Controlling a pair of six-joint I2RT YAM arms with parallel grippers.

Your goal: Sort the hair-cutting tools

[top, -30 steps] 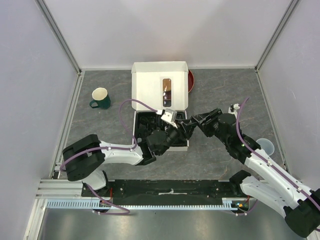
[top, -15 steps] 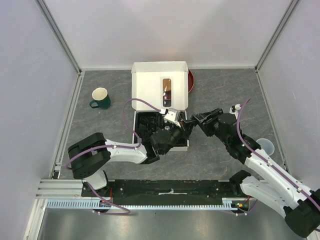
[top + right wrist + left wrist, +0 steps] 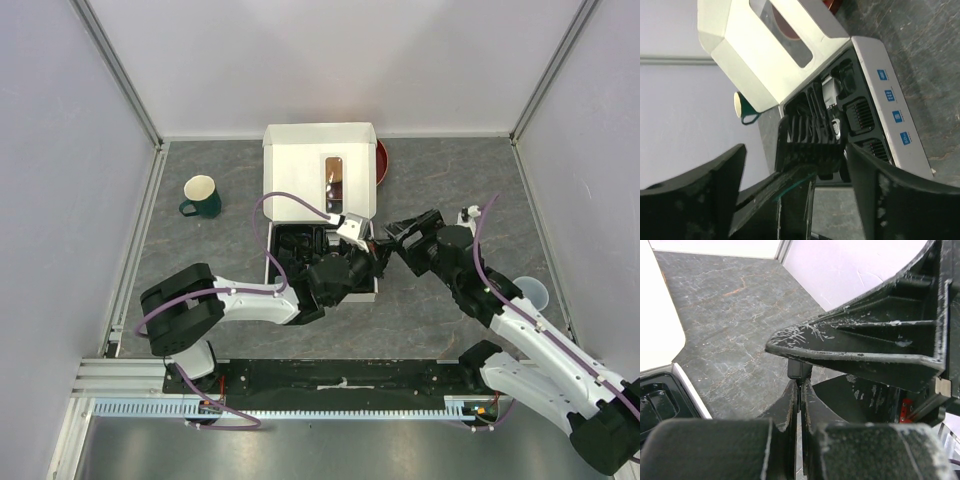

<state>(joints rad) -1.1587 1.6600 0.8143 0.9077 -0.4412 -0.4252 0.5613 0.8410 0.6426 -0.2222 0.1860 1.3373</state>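
My left gripper should carry the guard to the left in the top view next, over the empty tray slot [image 3: 658, 403] beside the case's lid below. Then it should lower the guard and release it.
A black comb guard [image 3: 810, 142] hangs over the right end of the open case. My left gripper [image 3: 800, 386] is shut on its thin edge, and only a small black tab [image 3: 800, 369] shows above the tips. My right gripper [image 3: 795, 150] stands open around the guard, its fingers [image 3: 875, 180] apart from it. In the top view both grippers meet at the case's right edge, left gripper [image 3: 368, 250], right gripper [image 3: 395, 240]. The case's black tray [image 3: 865, 150] holds the silver-and-black clipper [image 3: 832, 100] and more comb guards [image 3: 860, 115].
The white case lid [image 3: 320, 165] stands open behind the tray. A green mug [image 3: 202, 196] sits at the back left, a red bowl [image 3: 382, 162] behind the lid, and a clear cup [image 3: 530, 292] near the right wall.
My left gripper slid right and closed on the comb guard. My right gripper opened wider and let go of it.
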